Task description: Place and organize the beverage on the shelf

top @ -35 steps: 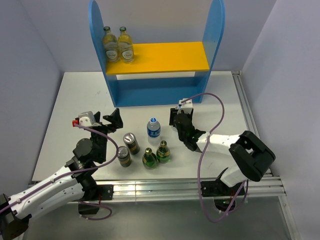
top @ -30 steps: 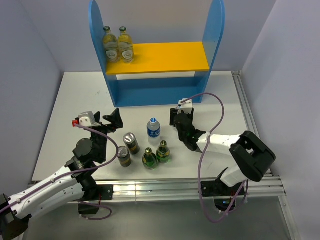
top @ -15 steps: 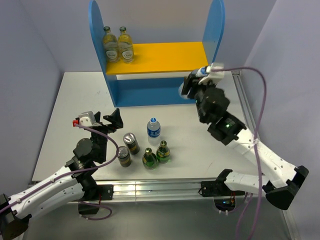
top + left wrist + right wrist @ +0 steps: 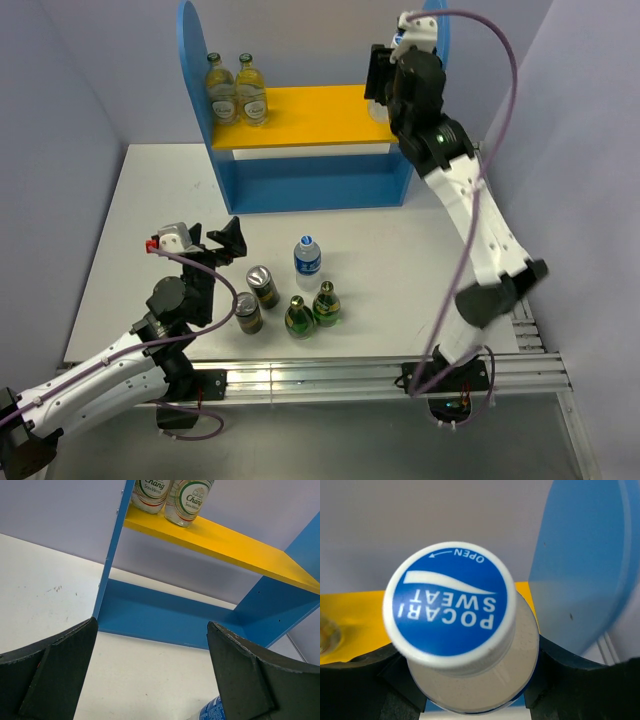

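My right gripper should move outward a little, lower the upright bottle onto the yellow board's bare end (image 4: pixel 389 124) (image 4: pixel 525 592) by the blue panel and let go of it, because that end of the board is outward and below.
The shelf (image 4: pixel 315 112) stands at the back, with blue side panels and a yellow upper board (image 4: pixel 355 620). Two Chang bottles (image 4: pixel 237 90) stand at the board's left end and show in the left wrist view (image 4: pixel 170 492). My right gripper (image 4: pixel 380 90) is raised at the board's right end, shut on a Pocari Sweat bottle (image 4: pixel 451 600) held upright beside the right panel (image 4: pixel 590 555). My left gripper (image 4: pixel 215 243) is open and empty over the table, facing the shelf (image 4: pixel 160 620).
On the table in front stand another Pocari bottle (image 4: pixel 307 258), two cans (image 4: pixel 263 287) (image 4: pixel 248 313) and two green bottles (image 4: pixel 298 316) (image 4: pixel 327 303). The Pocari bottle's edge shows low in the left wrist view (image 4: pixel 212 711). Walls close in the sides.
My right arm has risen from the table at centre right to the right end of the upper board, carrying the Pocari Sweat bottle. The left arm has not moved.
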Controlling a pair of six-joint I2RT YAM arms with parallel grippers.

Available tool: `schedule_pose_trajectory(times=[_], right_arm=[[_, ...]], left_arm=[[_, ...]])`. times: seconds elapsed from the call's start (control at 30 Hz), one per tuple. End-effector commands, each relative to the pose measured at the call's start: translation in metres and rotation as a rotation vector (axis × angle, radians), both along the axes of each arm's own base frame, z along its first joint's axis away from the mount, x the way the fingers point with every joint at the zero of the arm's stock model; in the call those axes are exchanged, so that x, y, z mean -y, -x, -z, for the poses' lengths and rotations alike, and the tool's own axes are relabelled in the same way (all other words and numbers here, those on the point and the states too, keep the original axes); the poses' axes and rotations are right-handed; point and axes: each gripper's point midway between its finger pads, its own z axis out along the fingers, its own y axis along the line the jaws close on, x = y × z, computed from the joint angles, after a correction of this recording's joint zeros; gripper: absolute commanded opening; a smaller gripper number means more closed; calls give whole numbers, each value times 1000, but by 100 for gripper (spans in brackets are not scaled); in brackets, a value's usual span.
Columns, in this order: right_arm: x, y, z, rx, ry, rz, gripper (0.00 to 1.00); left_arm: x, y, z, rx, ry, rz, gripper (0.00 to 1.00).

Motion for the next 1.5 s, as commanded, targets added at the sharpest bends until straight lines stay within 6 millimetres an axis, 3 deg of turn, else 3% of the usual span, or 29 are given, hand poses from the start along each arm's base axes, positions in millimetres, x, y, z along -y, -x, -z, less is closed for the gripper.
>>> schedule_pose_trajectory(times=[0.0,0.03,0.07,0.1,0.23,0.57,0.63,0.67,0.7,0.77,0.8,0.83,1.0,1.1,1.37,1.4,1.43,1.47], right_arm=[[6,-25,-46,78,-54,-60,0],[8,-32,-48,81,-69,-63,0],[20,-34,-63,116,-84,-46,0],[20,-46,-54,104,-82,-42,0],[26,-61,-51,116,-82,-29,0],[38,-90,11,-22,-66,13,0],[38,-91,15,-32,-66,18,19],[39,-92,18,-38,-66,24,33],[39,-92,19,-41,-65,24,59],[39,-93,23,-46,-64,29,78],[39,-92,23,-48,-67,31,94],[39,-93,26,-55,-66,33,100],[39,-87,32,-72,-72,27,100],[40,-73,21,-49,-74,29,100],[49,-11,4,-12,-91,26,100],[49,-7,16,-36,-87,26,100],[53,8,8,-16,-103,22,100],[49,12,27,-58,-111,0,100]], left_arm=[[6,-1,-3,10,5,25,97],[7,-1,-3,9,2,26,97],[8,-2,-1,6,-2,27,97],[9,-2,0,5,-5,30,97],[13,-3,0,-2,-12,38,97],[14,-2,-1,4,0,54,97],[15,-2,-1,0,-3,55,97],[15,-3,-1,0,-3,54,97],[15,-3,-1,-2,-5,54,97],[15,-3,-1,-2,-4,52,97],[15,-2,-1,-1,-3,54,97],[14,-2,-1,1,-2,54,97],[15,-2,-2,2,-1,57,97],[15,-2,-1,0,-5,57,97],[15,-2,-1,2,-3,58,97],[14,-1,-3,5,2,59,97],[15,-1,-3,4,1,60,97],[14,-1,-4,6,6,61,97]])
